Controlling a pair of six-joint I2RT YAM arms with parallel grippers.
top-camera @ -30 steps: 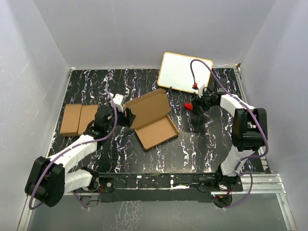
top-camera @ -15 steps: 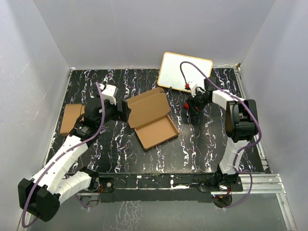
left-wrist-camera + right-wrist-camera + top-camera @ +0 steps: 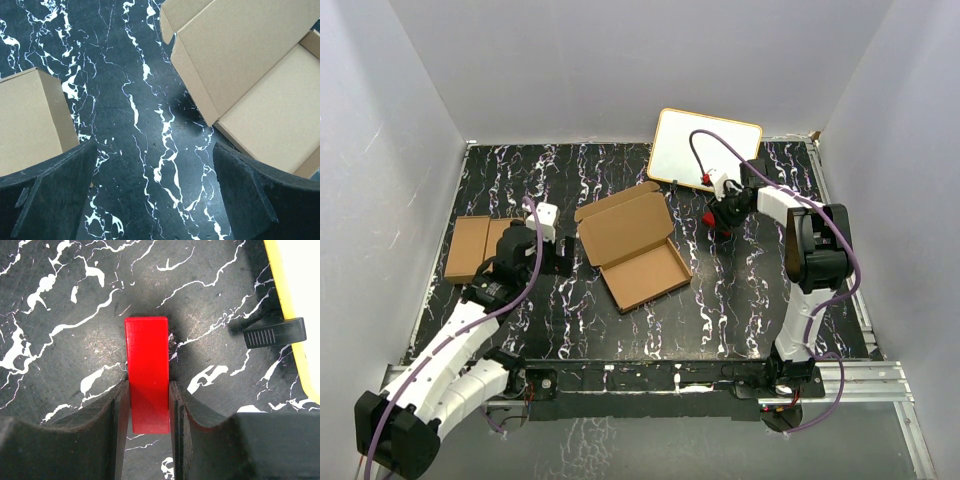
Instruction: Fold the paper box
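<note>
The red block (image 3: 147, 375) goes up with my right gripper next, then over the paper box's bottom for release, as this lies left of my gripper in the top view.
The paper box (image 3: 630, 245) lies open in the middle of the table, a brown cardboard tray with its lid folded back toward the far left. In the left wrist view the paper box (image 3: 250, 65) fills the upper right. My left gripper (image 3: 563, 258) hovers just left of it, open wide over bare table, its fingers (image 3: 55, 190) apart from the cardboard. My right gripper (image 3: 723, 217) is at the back right, shut on a small red block (image 3: 147, 375) that stands on the table, with a pad against each of its sides.
Two flat brown cartons (image 3: 480, 247) lie side by side at the left edge; one carton (image 3: 30, 125) shows by my left finger. A white board with a yellow rim (image 3: 705, 150) leans at the back. A black ridged clip (image 3: 275, 332) lies beside the board's rim (image 3: 287, 315).
My left gripper opened wide and drew back from the box's left edge toward me. My right gripper shifted slightly and closed onto the red block.
</note>
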